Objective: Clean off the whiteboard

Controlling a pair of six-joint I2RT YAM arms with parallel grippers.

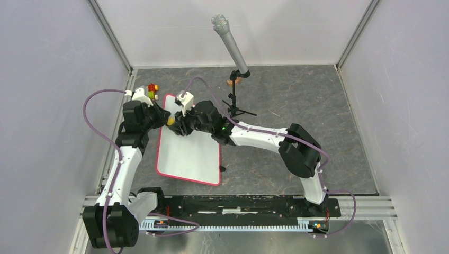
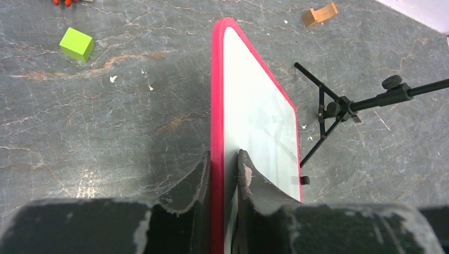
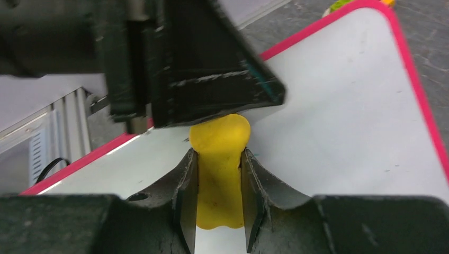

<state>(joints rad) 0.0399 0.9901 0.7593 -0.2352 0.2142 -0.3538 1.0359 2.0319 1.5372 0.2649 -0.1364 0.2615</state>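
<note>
My right gripper carries the sponge back across the board, which looks nearly clean, next, then down onto open table (image 1: 241, 160) past the board's rim opposite my left gripper.
The whiteboard (image 1: 188, 148) is white with a red-pink rim and is held tilted over the grey table left of centre. No writing shows on it. My left gripper (image 1: 156, 117) is shut on the board's left rim near its far corner; in the left wrist view the rim (image 2: 217, 121) runs between the fingers (image 2: 249, 174). My right gripper (image 1: 173, 123) is shut on a yellow sponge (image 3: 219, 169) and holds it down on the board (image 3: 344, 116) close beside the left gripper. The sponge also shows in the top view (image 1: 171, 120).
A microphone on a black tripod stand (image 1: 237, 100) stands just right of the board's far end. A green cube (image 2: 77, 44) and small coloured blocks (image 1: 152, 91) lie at the far left corner. A wooden piece (image 2: 320, 14) lies behind the stand. Grey walls enclose the table.
</note>
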